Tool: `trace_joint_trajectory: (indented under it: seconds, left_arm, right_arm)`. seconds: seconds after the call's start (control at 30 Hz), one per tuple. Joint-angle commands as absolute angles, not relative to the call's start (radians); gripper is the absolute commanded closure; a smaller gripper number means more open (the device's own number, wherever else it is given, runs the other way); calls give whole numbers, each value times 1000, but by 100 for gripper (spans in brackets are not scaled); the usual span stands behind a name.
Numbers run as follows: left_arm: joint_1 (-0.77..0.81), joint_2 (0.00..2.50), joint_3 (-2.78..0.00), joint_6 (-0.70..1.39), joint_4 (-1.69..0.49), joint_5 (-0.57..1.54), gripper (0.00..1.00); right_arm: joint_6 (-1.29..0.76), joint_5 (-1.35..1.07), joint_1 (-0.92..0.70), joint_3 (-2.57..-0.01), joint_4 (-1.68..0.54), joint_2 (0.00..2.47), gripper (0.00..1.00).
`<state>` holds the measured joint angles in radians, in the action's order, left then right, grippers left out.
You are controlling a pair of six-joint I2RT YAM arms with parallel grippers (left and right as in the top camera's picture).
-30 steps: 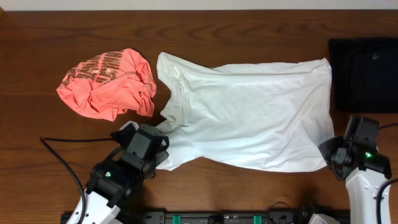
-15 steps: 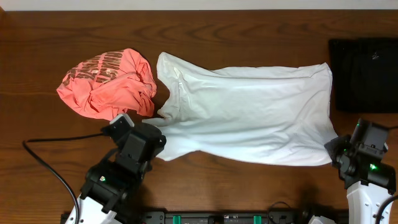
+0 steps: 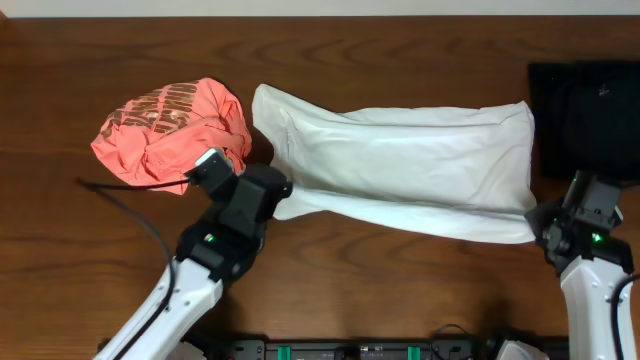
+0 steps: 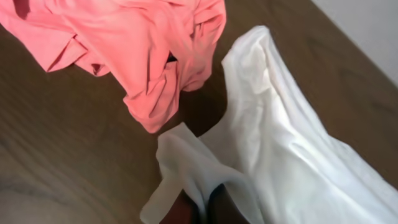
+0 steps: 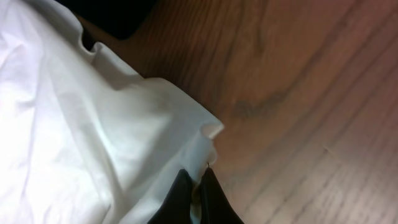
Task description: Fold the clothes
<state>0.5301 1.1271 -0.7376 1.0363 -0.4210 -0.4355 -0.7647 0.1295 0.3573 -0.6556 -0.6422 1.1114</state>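
Note:
The T-shirt's near part still hangs from my grippers, so my left gripper will move outward over the white T-shirt's end (image 3: 300, 160) beside the coral-pink shirt (image 3: 170, 133) and let go of the T-shirt's corner.
The white T-shirt (image 3: 410, 165) lies across the middle of the table, its near long edge lifted and carried toward the far side. My left gripper (image 3: 278, 192) is shut on its near left corner (image 4: 186, 165). My right gripper (image 3: 545, 222) is shut on its near right corner (image 5: 186, 134). The coral-pink shirt (image 3: 170, 133) with brown lettering lies crumpled at the left, just beside the left gripper; it also shows in the left wrist view (image 4: 130, 43).
A black folded garment (image 3: 585, 115) lies at the far right, next to the white shirt's right edge. A black cable (image 3: 120, 195) trails from the left arm over the wooden table (image 3: 400, 290).
Both grippers have moved away from the front edge toward the far side, pulling the shirt's near edge up and over. The shirt looks narrower front to back.

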Motion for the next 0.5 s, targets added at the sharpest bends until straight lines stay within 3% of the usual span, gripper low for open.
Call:
trace_joint_trajectory:
  seconds: [0.0,0.47]
  left_arm:
    - [524,1178,-762,1021,-392,-533,94]
    - [522,1191,-762,988,-364,-665,94]
  right_arm:
    - [-750,161,367,-676,-616,1148,99]
    - [-731,175,367,-676,-519,1240,99]
